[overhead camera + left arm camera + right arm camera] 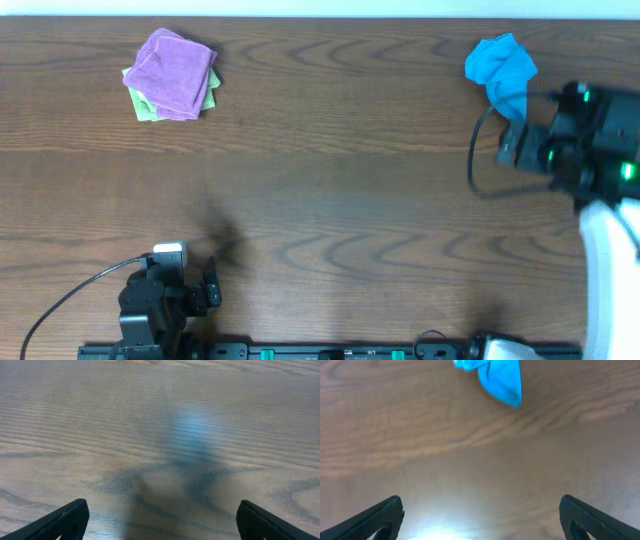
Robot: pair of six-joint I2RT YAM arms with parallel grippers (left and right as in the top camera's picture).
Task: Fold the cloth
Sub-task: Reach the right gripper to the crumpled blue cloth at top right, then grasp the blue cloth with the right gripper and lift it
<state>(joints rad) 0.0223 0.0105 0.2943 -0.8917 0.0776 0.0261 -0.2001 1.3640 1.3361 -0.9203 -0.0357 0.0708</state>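
My right gripper's open fingers have only bare wood between them, so I will move them outward and down onto the middle fold of the sky-blue cloth [500, 68].
The sky-blue cloth [500, 68] lies crumpled at the far right of the table; its lower tip shows at the top of the right wrist view [497, 377]. My right gripper [481, 517] is open and empty, hovering over bare wood just short of the cloth; the arm [560, 140] sits right beside it. My left gripper [160, 520] is open and empty over bare wood near the front left, where its arm [165, 295] rests.
A purple cloth [175, 70] lies on a light green cloth [145, 105] at the far left. The table [330, 200] is dark wood. A black cable [60, 300] trails from the left arm.
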